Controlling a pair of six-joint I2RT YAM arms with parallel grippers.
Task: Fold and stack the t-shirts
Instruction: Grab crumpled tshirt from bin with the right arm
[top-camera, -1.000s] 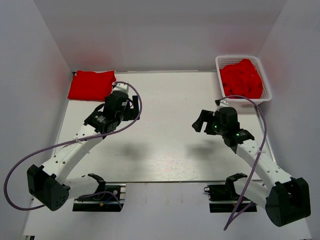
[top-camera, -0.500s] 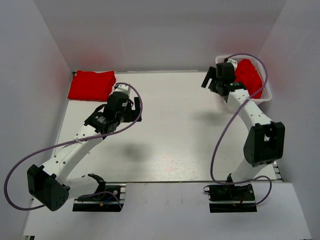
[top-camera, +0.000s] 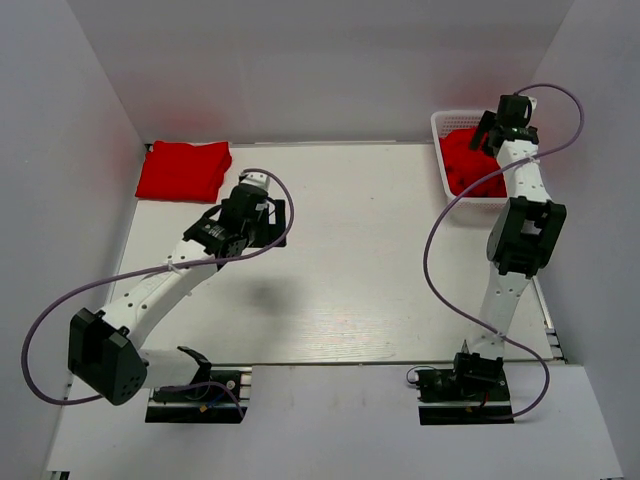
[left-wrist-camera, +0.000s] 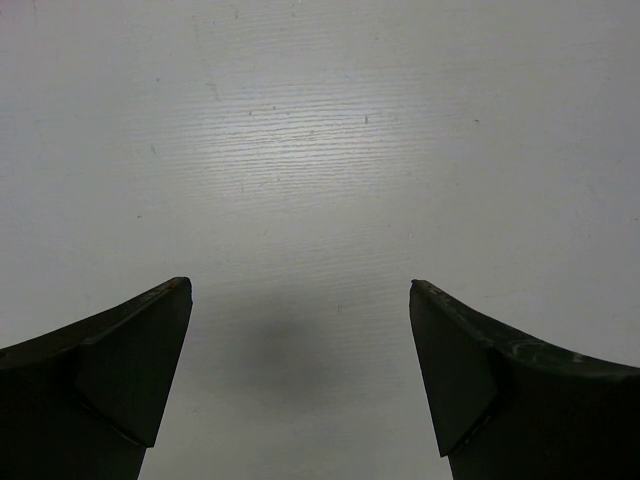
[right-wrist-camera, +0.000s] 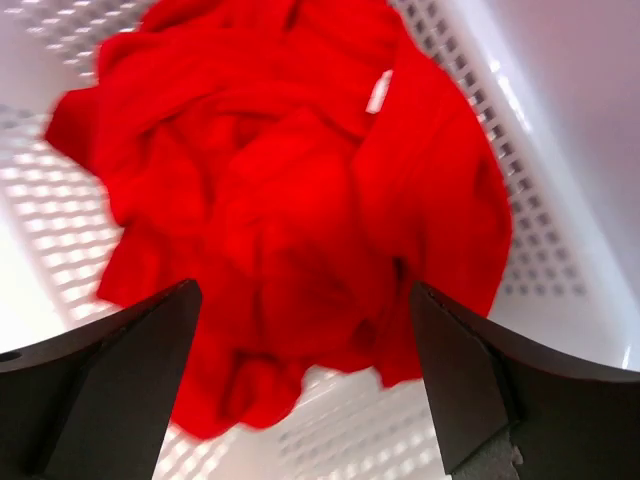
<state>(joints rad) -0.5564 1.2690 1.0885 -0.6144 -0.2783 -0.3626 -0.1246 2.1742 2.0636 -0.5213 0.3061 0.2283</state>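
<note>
The folds bunch in the creased middle of the red heap, below my right gripper's open fingers. My right gripper will next go down into the basket and close on that creased middle.
A crumpled heap of red t-shirts (right-wrist-camera: 290, 190) fills the white lattice basket (right-wrist-camera: 560, 250) at the back right; the heap (top-camera: 462, 165) also shows from above. My right gripper (right-wrist-camera: 300, 300) hovers open just above the heap, nothing between its fingers; from above it is over the basket (top-camera: 497, 128). A folded red t-shirt (top-camera: 183, 168) lies flat at the back left corner of the table. My left gripper (left-wrist-camera: 300, 295) stands open over bare table, right of that folded shirt (top-camera: 280, 222), holding nothing.
The white table (top-camera: 340, 260) lies between grey walls on three sides. The basket's rim (top-camera: 436, 135) sits at the table's back right corner. The right arm stretches upright along the right edge, its purple cable (top-camera: 440, 230) looping over the table.
The right arm has swung from mid-table to the back right and now reaches over the basket. The left arm has shifted slightly right. Both grippers stayed open.
</note>
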